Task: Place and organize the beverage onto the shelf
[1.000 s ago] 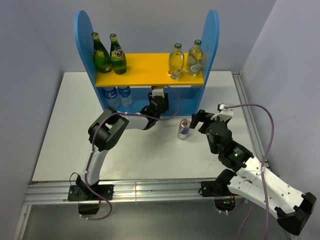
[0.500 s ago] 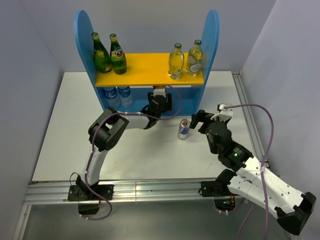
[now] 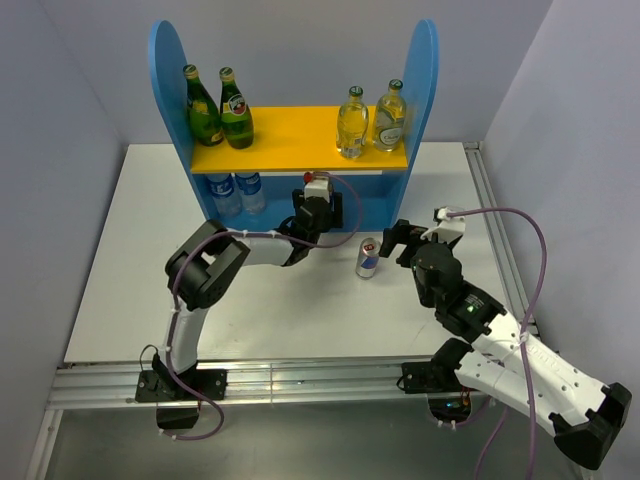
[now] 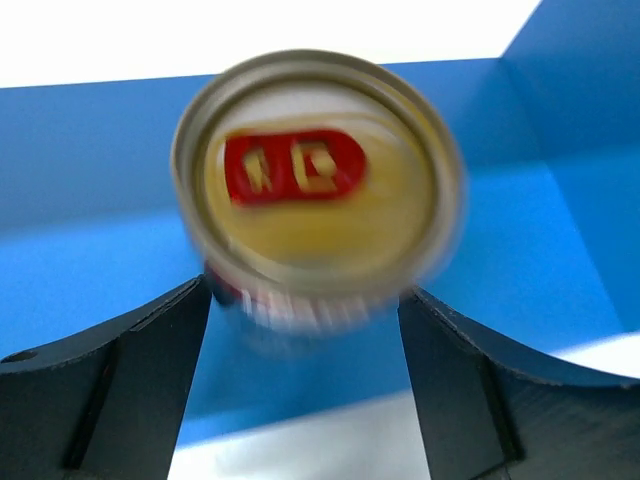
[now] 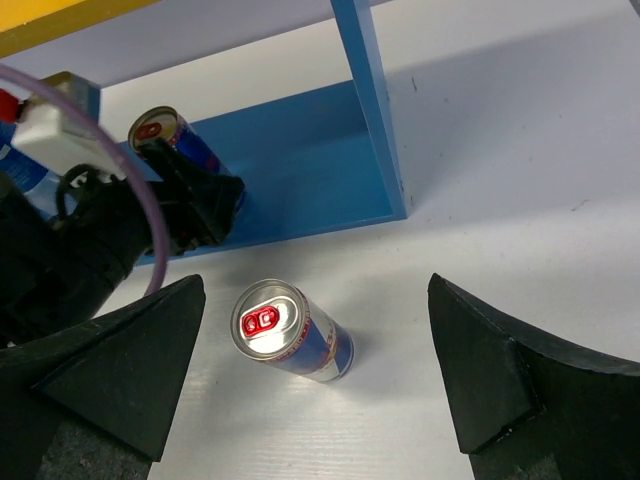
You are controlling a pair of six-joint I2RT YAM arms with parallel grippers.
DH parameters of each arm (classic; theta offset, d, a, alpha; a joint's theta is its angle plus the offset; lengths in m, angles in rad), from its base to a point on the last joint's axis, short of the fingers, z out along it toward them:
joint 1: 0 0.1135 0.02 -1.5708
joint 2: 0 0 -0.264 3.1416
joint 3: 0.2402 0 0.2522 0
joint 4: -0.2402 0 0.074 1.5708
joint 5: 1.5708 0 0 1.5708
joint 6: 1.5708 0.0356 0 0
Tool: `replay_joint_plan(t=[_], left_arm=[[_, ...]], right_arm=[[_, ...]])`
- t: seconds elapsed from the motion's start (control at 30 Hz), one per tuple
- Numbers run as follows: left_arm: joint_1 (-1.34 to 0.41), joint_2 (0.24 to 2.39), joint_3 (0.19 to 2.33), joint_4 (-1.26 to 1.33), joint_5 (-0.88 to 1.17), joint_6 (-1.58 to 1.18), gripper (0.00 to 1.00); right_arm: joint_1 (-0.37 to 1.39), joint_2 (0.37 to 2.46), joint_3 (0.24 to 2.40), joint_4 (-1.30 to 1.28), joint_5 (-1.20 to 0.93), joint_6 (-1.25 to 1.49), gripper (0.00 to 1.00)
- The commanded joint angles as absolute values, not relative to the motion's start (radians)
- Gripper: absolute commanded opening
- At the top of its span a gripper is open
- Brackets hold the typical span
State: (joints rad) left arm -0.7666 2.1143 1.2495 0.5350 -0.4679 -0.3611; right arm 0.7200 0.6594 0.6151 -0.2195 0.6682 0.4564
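The blue-silver can (image 3: 368,257) stands below my right gripper's open fingers and to their left in the top view, so that gripper should go sideways and down around it next.
My left gripper (image 4: 305,300) is open around a slim can (image 4: 315,175) with a red tab, red and silver under its rim. The can stands between its open fingers inside the lower tier of the shelf (image 3: 300,140), on the blue base; the can is blurred. In the top view the gripper (image 3: 318,205) is mostly in view in front of the yellow board's edge. The right wrist view shows this can (image 5: 160,128) over the blue base. A blue-silver can (image 3: 368,258) stands on the table in front of the shelf. My right gripper (image 5: 315,300) is open above and to the right of that can (image 5: 290,330).
Two dark green bottles (image 3: 220,108) stand at the left of the yellow board and two clear green-capped bottles (image 3: 370,120) at the right. Two blue-labelled water bottles (image 3: 236,190) stand in the lower tier at the left. The right blue side panel (image 5: 370,110) is near the table can.
My left arm has begun to draw back, leaving the can in the lower tier, and its elbow has swung left. The right arm and the table can have not moved.
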Motion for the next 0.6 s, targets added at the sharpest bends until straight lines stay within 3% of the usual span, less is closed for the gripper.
replay_joint_plan(t=[0.0, 0.27, 0.57], left_arm=[[-0.798, 2.01, 1.197, 0.603, -0.474, -0.367, 0.82], [-0.841, 1.873, 1.068, 0.591, -0.446, -0.433, 0.82], [-0.966, 1.594, 0.914, 0.428, -0.592, -0.52, 0.82]], right_arm=[[0.719, 0.669, 0.611, -0.181, 0.703, 0.474, 1.0], [0.722, 0.687, 0.609, -0.196, 0.666, 0.501, 1.0], [0.739, 0.724, 0.537, -0.19, 0.509, 0.6, 1.0]])
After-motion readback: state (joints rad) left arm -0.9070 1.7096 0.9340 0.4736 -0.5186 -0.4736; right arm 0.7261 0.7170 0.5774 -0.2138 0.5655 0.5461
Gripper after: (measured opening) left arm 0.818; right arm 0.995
